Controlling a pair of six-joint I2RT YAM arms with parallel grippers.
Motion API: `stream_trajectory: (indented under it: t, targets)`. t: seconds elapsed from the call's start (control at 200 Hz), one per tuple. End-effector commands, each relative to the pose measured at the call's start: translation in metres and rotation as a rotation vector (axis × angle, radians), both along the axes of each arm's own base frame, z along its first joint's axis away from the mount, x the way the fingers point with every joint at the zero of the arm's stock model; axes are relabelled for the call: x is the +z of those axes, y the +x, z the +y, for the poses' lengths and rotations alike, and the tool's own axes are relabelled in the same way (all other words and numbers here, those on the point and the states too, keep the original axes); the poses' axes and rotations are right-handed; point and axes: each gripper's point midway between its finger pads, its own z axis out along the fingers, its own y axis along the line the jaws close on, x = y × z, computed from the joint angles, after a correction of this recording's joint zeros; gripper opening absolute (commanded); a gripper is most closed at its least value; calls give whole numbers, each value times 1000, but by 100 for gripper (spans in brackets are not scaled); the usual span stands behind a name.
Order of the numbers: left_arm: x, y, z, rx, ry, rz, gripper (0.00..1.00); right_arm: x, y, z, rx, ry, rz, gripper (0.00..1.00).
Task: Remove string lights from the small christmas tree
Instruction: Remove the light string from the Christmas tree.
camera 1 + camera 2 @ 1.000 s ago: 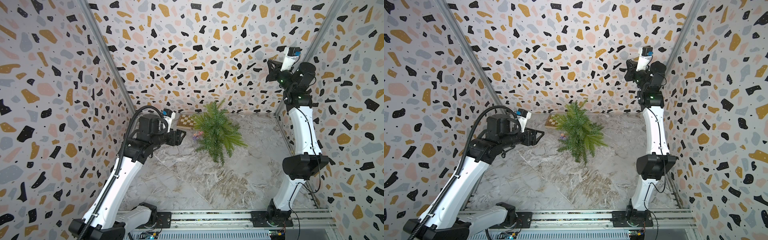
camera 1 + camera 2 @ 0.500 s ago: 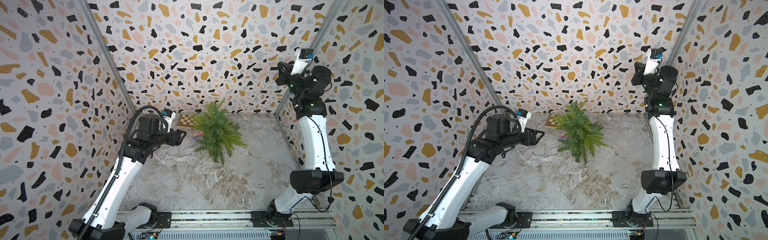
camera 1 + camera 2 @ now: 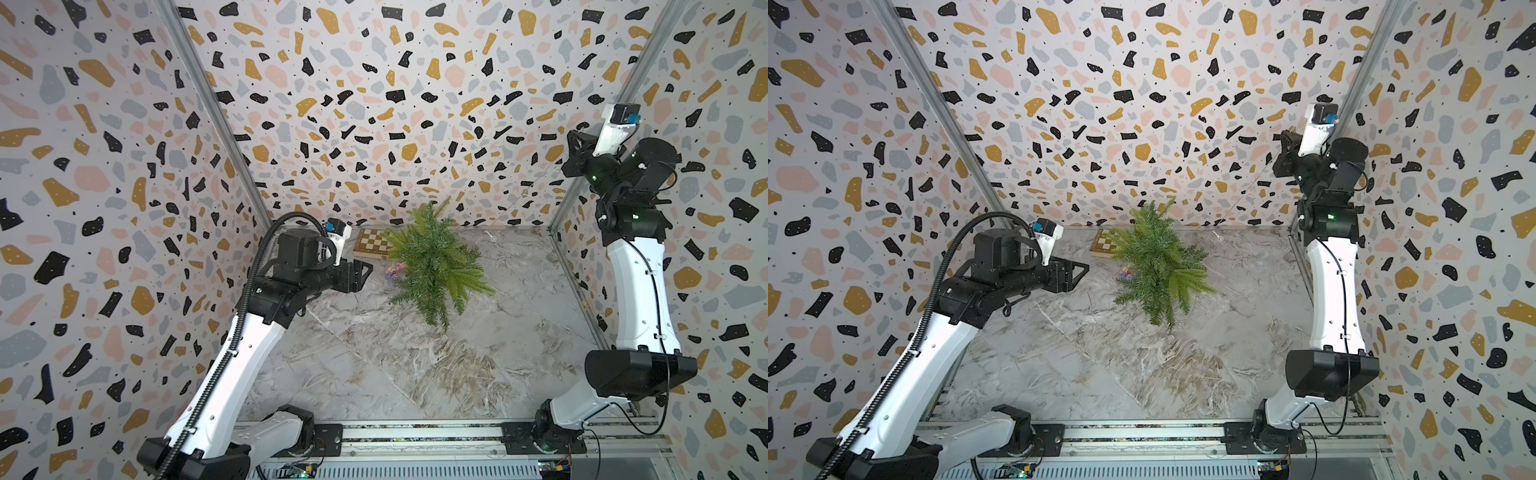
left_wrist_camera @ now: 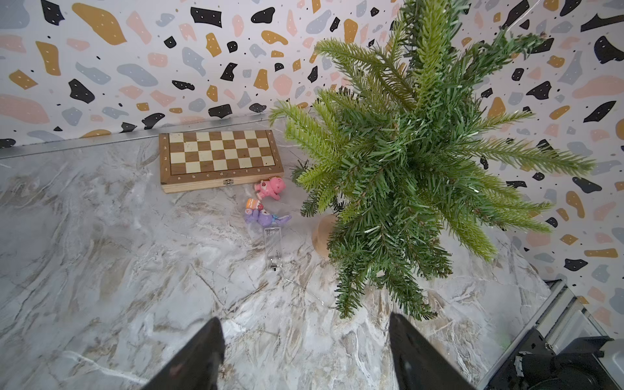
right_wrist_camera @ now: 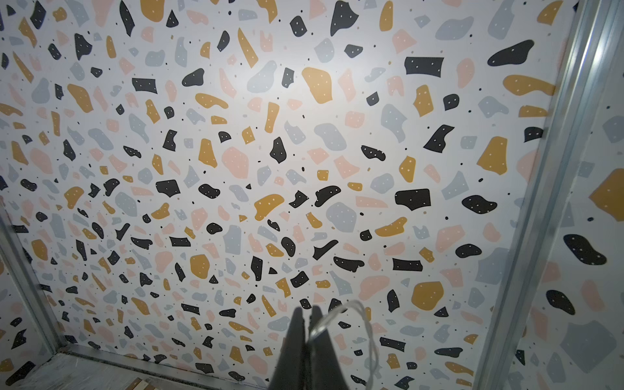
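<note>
The robot's right gripper will next move down to the bare marble floor below it by the floor's back corner [image 3: 536, 256] and let go of the string lights clear of the tree's branches.
The small christmas tree [image 3: 432, 262] [image 3: 1158, 262] stands near the back wall, green with a tan base [image 4: 322, 233]. My right gripper [image 3: 572, 143] [image 5: 307, 309] is high in the back right corner, shut on the string lights [image 5: 353, 303], whose thin clear wire loops out beside the fingers. A faint strand [image 3: 1246, 196] slants down from there toward the tree. More wire and a clear battery box [image 4: 273, 248] lie on the floor by the base. My left gripper [image 3: 368, 270] [image 4: 305, 324] hovers left of the tree, open and empty.
A wooden chessboard [image 3: 372, 243] [image 4: 219, 155] lies against the back wall, left of the tree. A pink trinket [image 4: 270, 187] and a purple one [image 4: 263, 217] sit between board and tree. Terrazzo walls [image 3: 374, 124] enclose the marble floor [image 3: 415, 374].
My right arm has swung right and a little down and to the front, with the strand pinched in it. The left arm and the tree have stayed put.
</note>
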Motion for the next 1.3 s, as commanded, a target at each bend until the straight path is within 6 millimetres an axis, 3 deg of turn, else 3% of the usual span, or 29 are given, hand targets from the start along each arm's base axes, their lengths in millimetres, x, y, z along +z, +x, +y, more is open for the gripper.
stream_trajectory:
  t: [0.0,0.225,0.386,0.486,0.606,0.776,0.986,1.157,1.297]
  targets:
    - [4,-4,-1,-13,-9,-16,76,38,-31,4,13,4,-87,0]
    - [3,-7,0,-16,-12,-19,76,33,-36,1,-2,16,-64,0]
    - [1,-7,-2,-25,-16,-15,76,4,-35,-13,-74,41,10,0]
    - [-1,-6,-3,-27,-19,-11,76,-37,-35,-15,-69,93,80,0]
    - [-5,-5,-5,-33,-21,1,76,-113,-23,-17,-74,149,217,0]
    - [-6,-6,-5,-36,-20,11,76,-207,-10,-55,-245,195,390,0]
    - [-12,-2,-7,-36,-19,34,76,-289,2,-110,-378,288,538,0]
    - [-15,2,-8,-35,-13,53,76,-346,15,-108,-350,336,646,0]
    - [-16,4,-10,-38,-16,65,76,-370,36,-102,-299,377,685,0]
